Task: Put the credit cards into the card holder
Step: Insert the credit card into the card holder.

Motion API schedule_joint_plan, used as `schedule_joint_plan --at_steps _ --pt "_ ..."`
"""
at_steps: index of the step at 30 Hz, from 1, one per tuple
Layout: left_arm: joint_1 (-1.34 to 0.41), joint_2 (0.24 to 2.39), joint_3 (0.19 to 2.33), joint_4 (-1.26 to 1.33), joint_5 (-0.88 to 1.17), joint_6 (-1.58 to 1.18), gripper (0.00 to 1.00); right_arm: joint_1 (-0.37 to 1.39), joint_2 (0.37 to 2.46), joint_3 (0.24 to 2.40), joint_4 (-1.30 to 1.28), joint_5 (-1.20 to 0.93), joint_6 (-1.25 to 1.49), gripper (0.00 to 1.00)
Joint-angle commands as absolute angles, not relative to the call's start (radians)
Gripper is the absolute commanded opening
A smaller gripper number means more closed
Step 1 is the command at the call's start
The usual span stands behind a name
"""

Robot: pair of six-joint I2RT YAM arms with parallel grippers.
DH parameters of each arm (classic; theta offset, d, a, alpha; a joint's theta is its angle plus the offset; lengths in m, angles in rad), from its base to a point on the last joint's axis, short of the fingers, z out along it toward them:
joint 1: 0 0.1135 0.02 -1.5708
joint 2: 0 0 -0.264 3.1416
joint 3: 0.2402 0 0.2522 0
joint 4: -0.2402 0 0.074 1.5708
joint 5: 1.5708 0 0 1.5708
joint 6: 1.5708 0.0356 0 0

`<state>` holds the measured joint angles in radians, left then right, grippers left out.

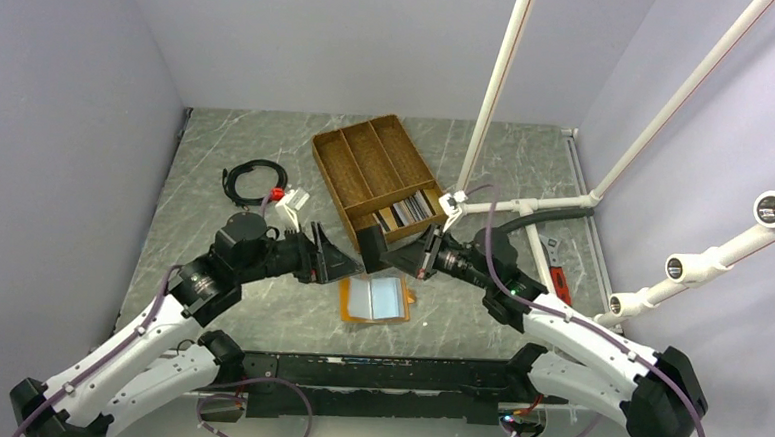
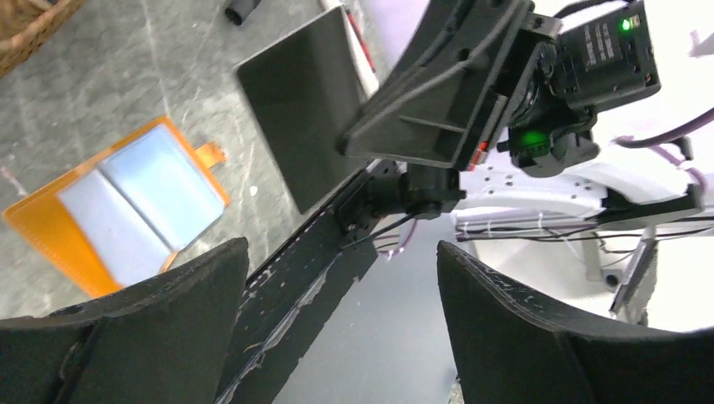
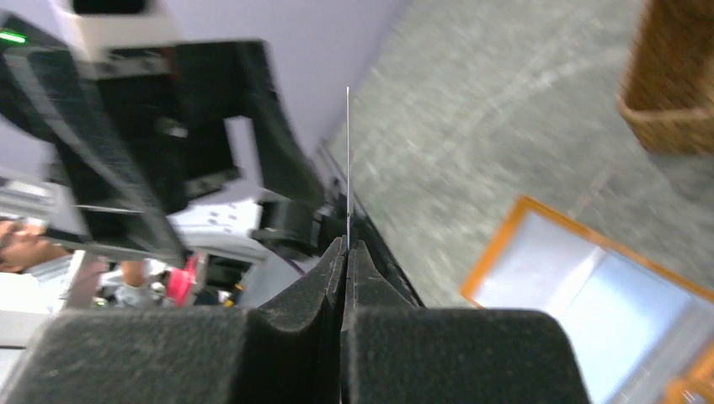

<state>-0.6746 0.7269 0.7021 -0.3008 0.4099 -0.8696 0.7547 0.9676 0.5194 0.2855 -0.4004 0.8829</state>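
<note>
The left gripper should move outward and to the right in the top view and put its fingers around the dark credit card's loose edge (image 1: 364,258) (image 2: 283,162), because the robot's right gripper leaves it uncovered.
The card holder (image 1: 374,298) lies open on the table, orange with pale blue-grey lining; it also shows in the left wrist view (image 2: 126,206) and the right wrist view (image 3: 589,295). My right gripper (image 1: 403,257) is shut on a dark credit card (image 1: 372,245) and holds it above the table, just behind the holder. The card is a flat dark rectangle in the left wrist view (image 2: 307,118) and edge-on in the right wrist view (image 3: 347,168). My left gripper (image 1: 346,261) is open and empty, facing the card. More cards (image 1: 411,211) lie in the tray.
The brown divided wicker tray (image 1: 367,157) stands behind the grippers. A coiled black cable (image 1: 253,179) lies at the back left. White pipes (image 1: 524,204) and a red tool (image 1: 560,285) are on the right.
</note>
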Motion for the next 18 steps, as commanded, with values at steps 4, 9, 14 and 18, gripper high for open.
schedule_joint_plan --at_steps 4,9,14,18 --pt "-0.67 0.719 0.639 -0.018 0.413 -1.022 0.87 0.753 0.914 0.538 0.634 -0.391 1.031 0.0" --pt "-0.67 0.753 0.573 0.366 0.492 -1.106 0.79 0.753 0.933 0.537 0.71 -0.412 1.071 0.0" --pt "-0.67 0.815 0.566 0.469 0.538 -1.137 0.56 0.753 0.925 0.504 0.766 -0.412 1.105 0.0" --pt "-0.67 0.806 0.561 0.447 0.504 -1.118 0.36 0.753 0.929 0.475 0.799 -0.416 1.13 0.0"
